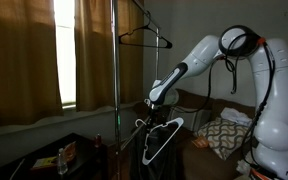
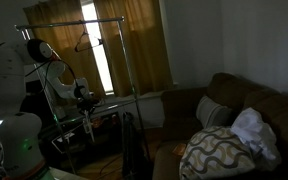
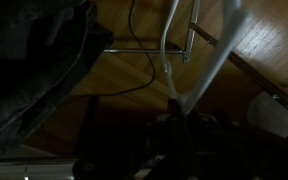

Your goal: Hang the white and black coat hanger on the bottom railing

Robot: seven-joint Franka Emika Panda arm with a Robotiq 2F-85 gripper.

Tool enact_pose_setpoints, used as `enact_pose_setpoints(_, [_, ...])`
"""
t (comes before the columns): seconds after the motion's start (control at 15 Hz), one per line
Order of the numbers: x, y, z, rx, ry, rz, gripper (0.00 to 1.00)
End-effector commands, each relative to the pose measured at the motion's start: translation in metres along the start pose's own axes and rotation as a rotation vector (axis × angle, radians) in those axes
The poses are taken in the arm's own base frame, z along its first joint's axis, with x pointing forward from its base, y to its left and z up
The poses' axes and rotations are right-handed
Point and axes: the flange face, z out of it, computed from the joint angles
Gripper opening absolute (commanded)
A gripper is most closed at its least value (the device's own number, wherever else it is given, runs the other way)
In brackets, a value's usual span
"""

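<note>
My gripper lowers slightly next to settle the coat hanger's hook onto the bottom railing and releases it there, since the hook stands close by that railing.
My gripper (image 1: 156,100) is shut on the white coat hanger (image 1: 170,130), which hangs tilted below it beside the rack's upright pole (image 1: 114,70). In the wrist view the hanger's white arms (image 3: 209,70) spread away from my dark fingers (image 3: 176,108) over a wooden floor. The bottom railing (image 2: 119,97) is a thin silvery bar running level with my gripper (image 2: 84,97). The room is dim, and I cannot tell whether the hanger's hook touches the railing.
A thin all-dark hanger (image 1: 144,38) hangs on the rack's upper crossbar (image 2: 74,25). Curtains and a bright window (image 2: 104,60) stand behind the rack. A brown sofa (image 2: 254,105) with a patterned pillow (image 2: 219,150) is near. A low table (image 1: 64,155) holds small items.
</note>
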Motion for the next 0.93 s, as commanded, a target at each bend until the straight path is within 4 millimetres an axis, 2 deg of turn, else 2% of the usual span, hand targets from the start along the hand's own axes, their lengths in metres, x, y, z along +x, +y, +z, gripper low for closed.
enact_pose_setpoints(0.0, [0.004,0.004,0.016,0.015,0.022,0.013,0.02])
enact_pose_setpoints(0.87, [0.008,0.011,0.051,0.057,0.015,0.035,0.02])
